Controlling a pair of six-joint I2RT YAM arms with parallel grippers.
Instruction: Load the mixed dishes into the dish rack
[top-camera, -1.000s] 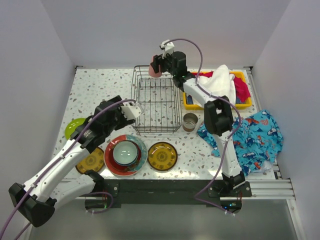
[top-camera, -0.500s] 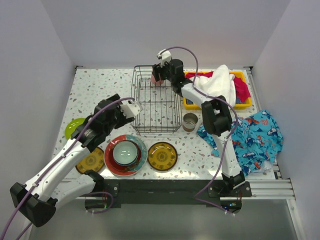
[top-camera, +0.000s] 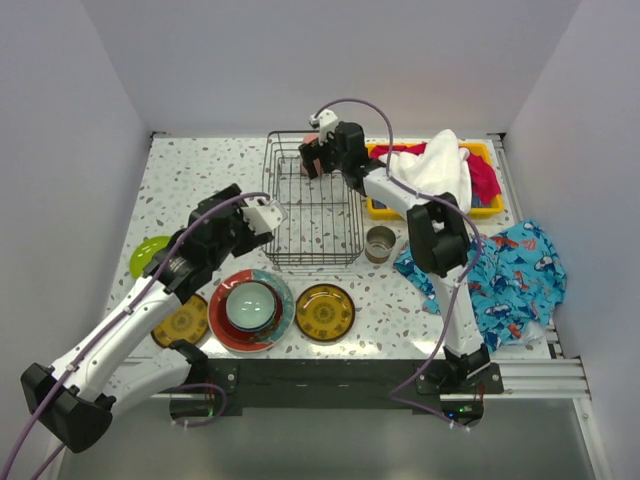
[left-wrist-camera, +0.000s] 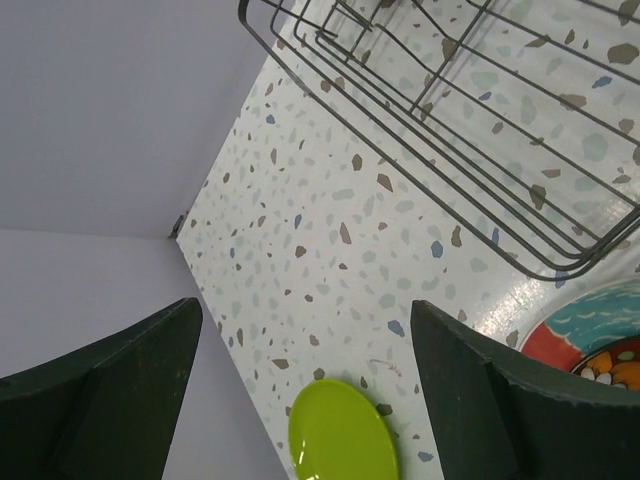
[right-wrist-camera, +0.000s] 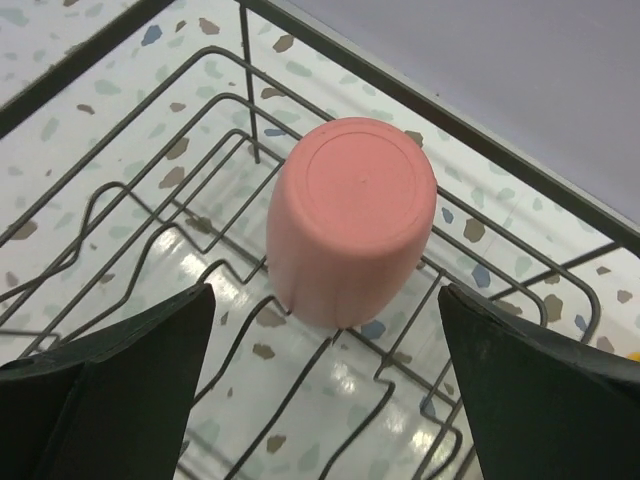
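Note:
I need to move my right gripper back and to the right in the top view next, turn it, and lower it onto the metallic cup's rim, because that cup is outside the rack (top-camera: 271, 205).
The dish rack (top-camera: 271, 205) stands at the table's back middle. A pink cup (right-wrist-camera: 350, 220) sits upside down on the wires at the middle of the rack's (right-wrist-camera: 120, 200) far side. My right gripper (right-wrist-camera: 325, 300) hovers over it, open, with its fingers apart from the cup; from above, the gripper (top-camera: 313, 160) covers most of the cup (top-camera: 310, 140). My left gripper (top-camera: 268, 213) is open and empty beside the rack's left wall. Its wrist view shows the lime-green plate (left-wrist-camera: 343, 435) below its open jaws (left-wrist-camera: 305, 312) and a corner of the rack (left-wrist-camera: 450, 110).
Near the front edge lie a red teal-rimmed plate (top-camera: 222, 322) holding a pale green bowl (top-camera: 251, 303), and two amber plates (top-camera: 324, 311) (top-camera: 183, 322). The lime plate (top-camera: 148, 255) lies far left. A metallic cup (top-camera: 380, 243), a yellow bin (top-camera: 385, 212) and a blue fish cloth (top-camera: 510, 275) are to the right.
My right gripper came down into the rack with the pink cup, then opened and let it go. My left gripper opened a little wider in place.

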